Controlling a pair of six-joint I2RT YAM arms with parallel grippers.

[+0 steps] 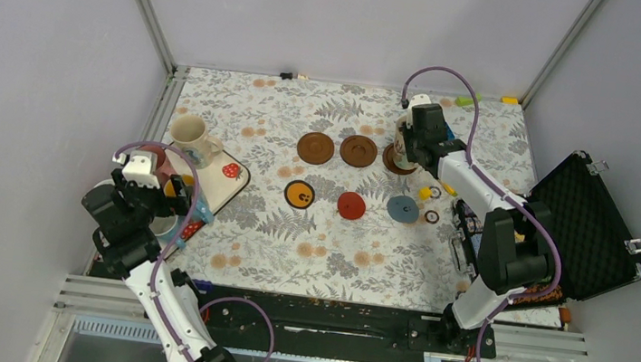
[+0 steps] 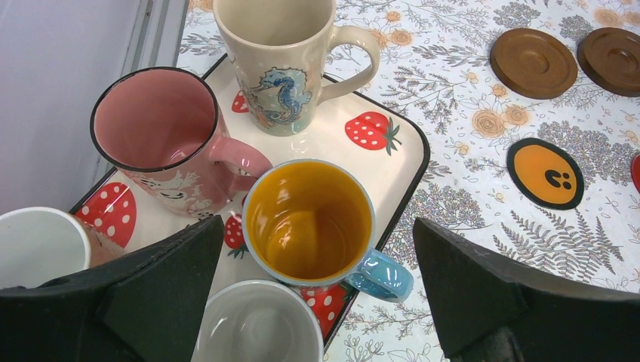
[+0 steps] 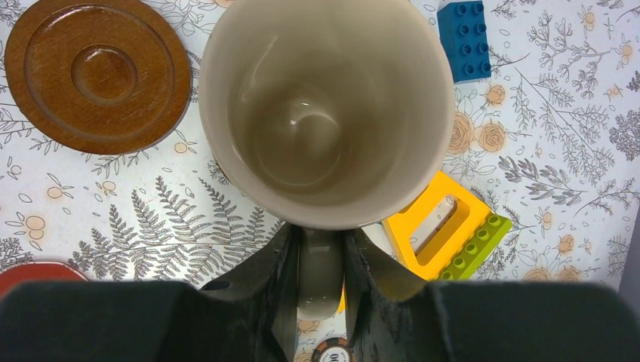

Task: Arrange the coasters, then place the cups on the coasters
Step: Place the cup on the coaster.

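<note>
Next, my right gripper draws back, lowers the cup onto the third brown coaster (image 1: 398,162) and releases the handle. That coaster lies below the gripper, its near rim bare.
Three dark brown coasters lie in a back row: two bare (image 1: 315,148) (image 1: 358,151), the third (image 1: 389,162) mostly under a cream cup (image 3: 324,113). My right gripper (image 3: 321,235) is shut on that cup's handle; I cannot tell whether the cup rests on the coaster. In front lie the orange (image 1: 299,194), red (image 1: 351,205) and grey-blue (image 1: 403,209) coasters. My left gripper (image 2: 318,226) hangs open above the blue cup with a yellow inside (image 2: 309,219), on the strawberry tray (image 2: 381,162). A pink cup (image 2: 162,128), a seahorse cup (image 2: 283,53) and two white cups (image 2: 256,324) (image 2: 38,245) stand around it.
An open black case (image 1: 590,225) lies at the right table edge. A blue brick (image 3: 464,38), a yellow brick (image 3: 438,226) and a green brick (image 3: 475,245) lie beside the held cup, with a poker chip (image 3: 332,353) below my fingers. Walls enclose the table.
</note>
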